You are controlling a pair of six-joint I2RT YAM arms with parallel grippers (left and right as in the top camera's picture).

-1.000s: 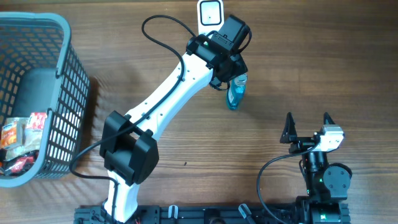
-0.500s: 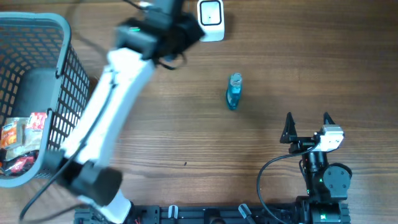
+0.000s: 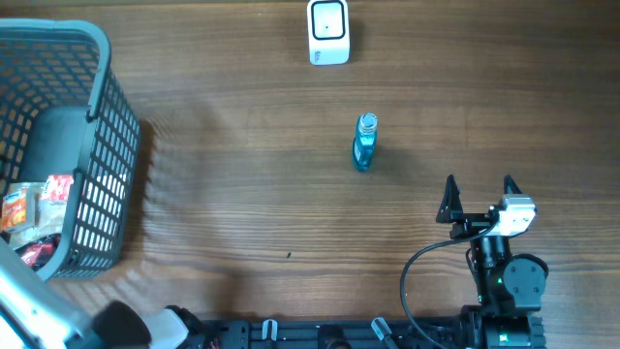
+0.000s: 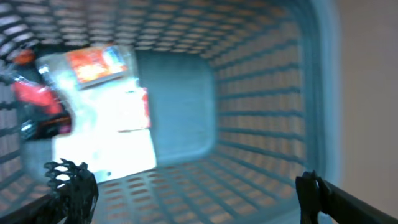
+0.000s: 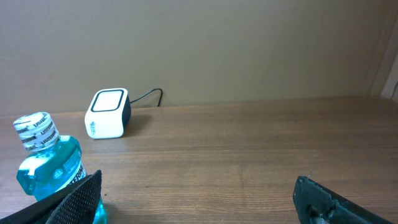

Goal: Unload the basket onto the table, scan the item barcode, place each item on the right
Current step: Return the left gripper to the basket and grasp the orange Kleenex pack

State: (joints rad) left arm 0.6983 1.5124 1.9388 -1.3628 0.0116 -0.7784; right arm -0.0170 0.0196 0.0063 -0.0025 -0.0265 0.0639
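The red and white packet [image 4: 134, 112] is below my left gripper, which will next move down into the basket [image 4: 261, 93] onto it. The basket's bare bottom beside the packet leaves room for my fingers.
The item, a small blue mouthwash bottle [image 3: 364, 142] with a white cap, stands alone on the wooden table, a little in front of the white barcode scanner [image 3: 328, 31]. The right wrist view shows the bottle [image 5: 50, 165] at the left edge and the scanner [image 5: 107, 113] behind it. My right gripper [image 3: 479, 189] rests open at the front right, well apart from the bottle, with nothing between its fingers [image 5: 199, 199]. My left gripper [image 4: 193, 196] is open and empty, hanging over the inside of the basket [image 4: 261, 93]. Of the left arm, overhead shows only a blurred link [image 3: 29, 310].
A grey-blue mesh basket [image 3: 107, 145] stands at the left edge with the orange Kleenex pack and other packets [image 3: 39, 208] inside, blurred in the left wrist view [image 4: 99, 62]. The scanner's cable [image 5: 149, 96] runs along the back wall.
My left arm has let go of the bottle beside the scanner and swung fast to the left, over the basket, its jaws opening wider. Bottle and right arm have not moved.
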